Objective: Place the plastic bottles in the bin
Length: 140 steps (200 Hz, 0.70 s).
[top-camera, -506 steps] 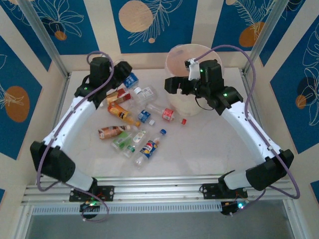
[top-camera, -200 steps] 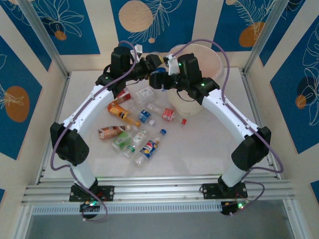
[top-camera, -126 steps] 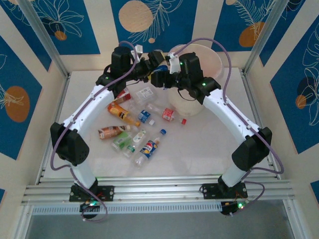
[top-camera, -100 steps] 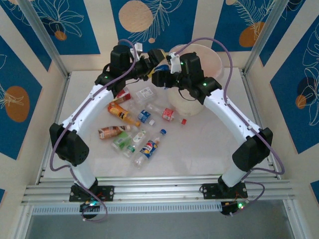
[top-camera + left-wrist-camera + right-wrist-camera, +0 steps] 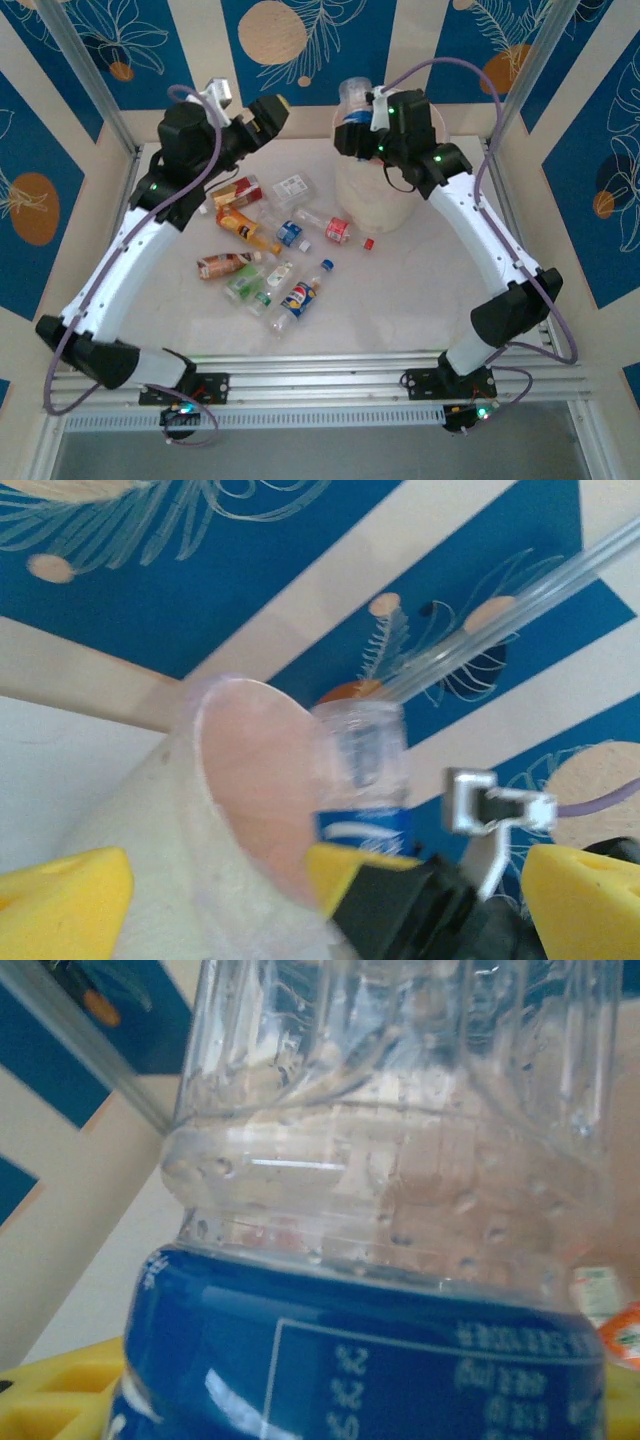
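Note:
My right gripper tilts down next and lowers into the bag-lined bin's opening, which lies below it, to release the clear plastic bottle [image 5: 354, 100].
My right gripper [image 5: 352, 130] is shut on a clear plastic bottle [image 5: 354, 100] with a blue label, holding it upright above the left rim of the white bag-lined bin [image 5: 375, 200]. In the right wrist view this bottle [image 5: 380, 1220] sits right against the lens, with a yellow finger [image 5: 60, 1395] beside it. My left gripper [image 5: 272, 112] is raised left of the bin and open, with its yellow pads [image 5: 65, 900] wide apart and nothing between them. The left wrist view looks across at the bin [image 5: 230, 810] and the held bottle [image 5: 365, 780]. Several more bottles [image 5: 270, 250] lie on the table.
The loose bottles lie left of the bin: an orange one [image 5: 245, 228], a red-labelled one [image 5: 337, 230] with a red cap [image 5: 368, 243] and a blue-labelled one [image 5: 297, 297]. Metal frame posts [image 5: 85, 75] and patterned walls enclose the table [image 5: 420, 290].
The two grippers met beside the bin with the bottle between them. Now the left gripper has let go and drawn back left, and the right gripper holds the bottle over the bin.

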Each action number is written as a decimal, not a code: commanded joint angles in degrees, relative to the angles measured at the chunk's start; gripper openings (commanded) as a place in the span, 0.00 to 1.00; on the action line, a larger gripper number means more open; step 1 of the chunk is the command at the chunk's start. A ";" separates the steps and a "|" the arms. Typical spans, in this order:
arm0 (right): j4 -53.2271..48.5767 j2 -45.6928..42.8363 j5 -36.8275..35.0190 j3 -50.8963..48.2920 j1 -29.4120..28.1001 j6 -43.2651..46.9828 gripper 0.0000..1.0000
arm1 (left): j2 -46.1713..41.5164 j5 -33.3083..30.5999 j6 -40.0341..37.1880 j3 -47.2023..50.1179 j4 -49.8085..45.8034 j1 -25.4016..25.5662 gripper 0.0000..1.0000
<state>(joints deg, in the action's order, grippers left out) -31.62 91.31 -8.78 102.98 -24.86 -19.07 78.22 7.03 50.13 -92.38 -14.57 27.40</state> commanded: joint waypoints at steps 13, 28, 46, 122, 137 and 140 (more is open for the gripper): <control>-4.03 1.91 -7.51 5.47 2.63 3.91 0.46 | -4.93 -10.08 -2.52 10.61 -2.31 -0.40 0.99; -5.38 3.95 -9.21 7.88 3.79 4.91 0.47 | -7.01 -11.79 -2.58 14.38 -2.57 -0.48 0.99; -7.31 7.18 -10.67 11.06 4.93 6.07 0.46 | -8.72 -13.35 -3.18 16.82 -3.57 -0.57 1.00; -18.95 20.77 -13.03 24.48 6.74 8.31 0.47 | -12.44 -20.19 -5.22 20.49 -7.39 -0.74 1.00; -21.80 23.10 -13.22 27.02 7.01 8.35 0.47 | -12.47 -21.11 -5.39 20.86 -7.49 -0.76 1.00; -22.31 23.66 -13.31 27.57 7.09 8.39 0.47 | -12.47 -21.28 -5.39 20.91 -7.58 -0.74 0.99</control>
<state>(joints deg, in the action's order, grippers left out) -47.90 112.77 -20.62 125.69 -18.39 -11.90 66.39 -10.92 46.28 -72.60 -20.71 27.11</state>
